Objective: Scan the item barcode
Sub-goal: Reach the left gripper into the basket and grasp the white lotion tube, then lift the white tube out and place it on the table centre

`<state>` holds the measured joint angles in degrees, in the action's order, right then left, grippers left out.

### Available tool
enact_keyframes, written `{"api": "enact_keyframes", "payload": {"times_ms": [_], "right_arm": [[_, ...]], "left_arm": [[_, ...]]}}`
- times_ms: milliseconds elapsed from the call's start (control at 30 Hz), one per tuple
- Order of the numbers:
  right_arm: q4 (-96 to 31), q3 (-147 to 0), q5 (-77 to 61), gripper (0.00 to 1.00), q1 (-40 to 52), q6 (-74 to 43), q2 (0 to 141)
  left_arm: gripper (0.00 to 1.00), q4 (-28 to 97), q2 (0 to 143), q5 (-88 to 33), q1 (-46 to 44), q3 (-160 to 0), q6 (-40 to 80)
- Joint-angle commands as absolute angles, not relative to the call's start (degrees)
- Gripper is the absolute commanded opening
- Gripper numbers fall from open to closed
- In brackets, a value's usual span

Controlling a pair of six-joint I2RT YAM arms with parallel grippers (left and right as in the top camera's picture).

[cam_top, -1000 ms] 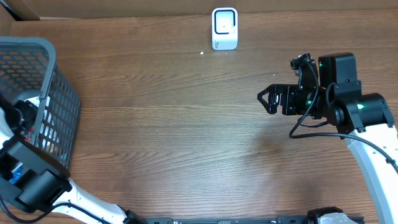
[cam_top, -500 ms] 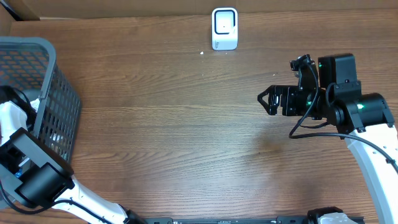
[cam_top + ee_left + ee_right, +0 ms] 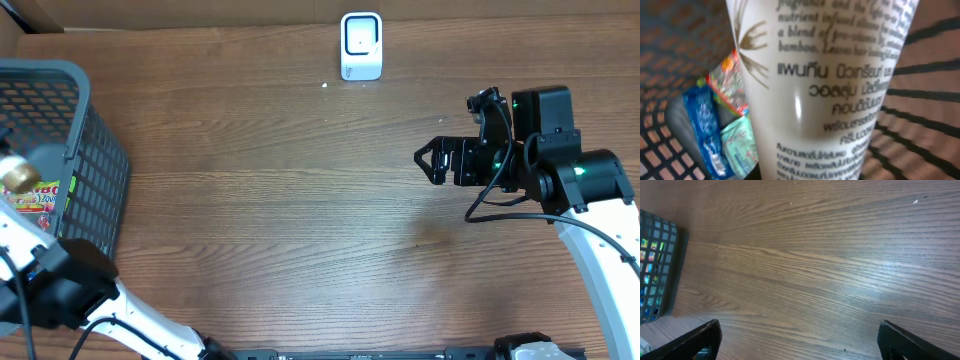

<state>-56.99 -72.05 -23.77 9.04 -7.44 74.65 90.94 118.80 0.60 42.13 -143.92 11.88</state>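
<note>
My left gripper carries the tube (image 3: 825,95) up past the basket's rim next, then moves across and down to the table centre to release it.
A cream tube (image 3: 825,95) printed with Thai lettering fills the left wrist view, rising from the bottom edge where my left gripper's jaws sit; the fingers themselves are hidden behind it. In the overhead view the tube's gold cap (image 3: 15,172) shows above the grey mesh basket (image 3: 95,140) at the far left, so the left gripper is shut on the tube. The white scanner (image 3: 361,45) stands at the back middle of the table. My right gripper (image 3: 432,160) (image 3: 800,345) hovers open over bare wood at the right, nothing between its fingers.
Under the tube, the basket (image 3: 920,125) holds a blue packet (image 3: 702,130), a mint-green packet (image 3: 740,142) and a red-orange packet (image 3: 727,82). Its corner (image 3: 660,265) shows at the left of the right wrist view. A cardboard box (image 3: 30,12) sits at the back left.
The left arm has lifted, and the tube's gold cap has come into sight above the basket. The right arm has not moved.
</note>
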Motion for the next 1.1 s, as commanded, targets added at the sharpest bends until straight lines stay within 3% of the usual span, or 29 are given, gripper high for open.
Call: {"api": "enact_keyframes", "payload": {"times_ms": [0, 133, 400, 700, 1067], "right_arm": [[-56.71, -73.34, -24.1, 1.0, 9.28, -7.01, 74.72], [-56.71, -73.34, -24.1, 1.0, 9.28, -7.03, 74.72], [-56.05, -73.34, -24.1, 1.0, 9.28, -7.03, 74.72], [-56.05, -73.08, -24.1, 1.0, 9.28, -7.03, 74.96], [-56.71, -73.08, -24.1, 1.0, 9.28, -7.03, 76.97]], "left_arm": [[0.04, 94.61, 115.94, -1.54, 37.04, -158.15, 10.59], [0.06, 96.79, 111.85, -2.92, 27.86, -165.71, 9.89], [0.11, 96.79, 110.24, -5.34, 4.99, -159.68, 13.15], [0.06, 92.58, 110.26, -1.1, -11.79, -126.3, 24.21], [0.13, 60.49, 110.26, -0.89, -18.35, -86.02, 28.51]]}}
